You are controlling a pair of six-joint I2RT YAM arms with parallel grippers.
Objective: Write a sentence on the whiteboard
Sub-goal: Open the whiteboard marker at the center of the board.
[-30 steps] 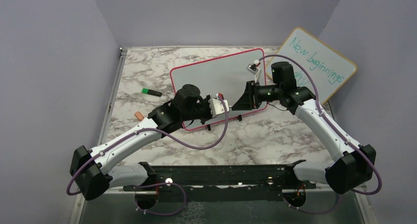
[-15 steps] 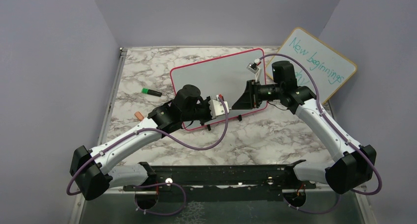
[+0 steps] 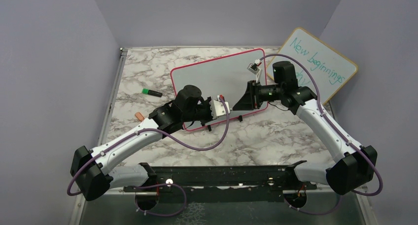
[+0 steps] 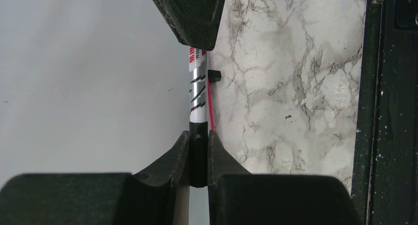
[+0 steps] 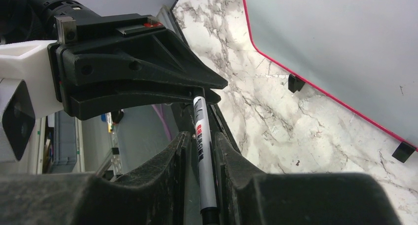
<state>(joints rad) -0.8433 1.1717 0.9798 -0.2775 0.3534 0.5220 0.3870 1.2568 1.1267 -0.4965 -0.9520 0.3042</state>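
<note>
My left gripper pulls the marker's black end off next, moves back, lowers and releases it. Bare marble lies below and back from the gripper, before the black bar.
The whiteboard [image 3: 212,74], pink-framed on small black feet, lies on the marble table, and its surface [image 4: 88,77] is blank where it shows. A sentence is partly in view on the other board, at the back right. Above the board's near edge, a silver marker [image 4: 198,94] with red print spans between both grippers. My left gripper [image 4: 198,136] is shut on the marker's black end. My right gripper [image 5: 199,138] faces it from the right, its fingers around the marker's silver barrel [image 5: 203,141] with a gap showing on one side. From above, the left gripper [image 3: 226,108] and right gripper [image 3: 236,105] meet tip to tip.
A green-capped marker [image 3: 152,92] lies left of the board, with a small orange piece [image 3: 140,115] nearer the left arm. A wooden-framed board with teal writing [image 3: 315,64] leans at the back right. A black rail [image 3: 222,178] runs along the near edge.
</note>
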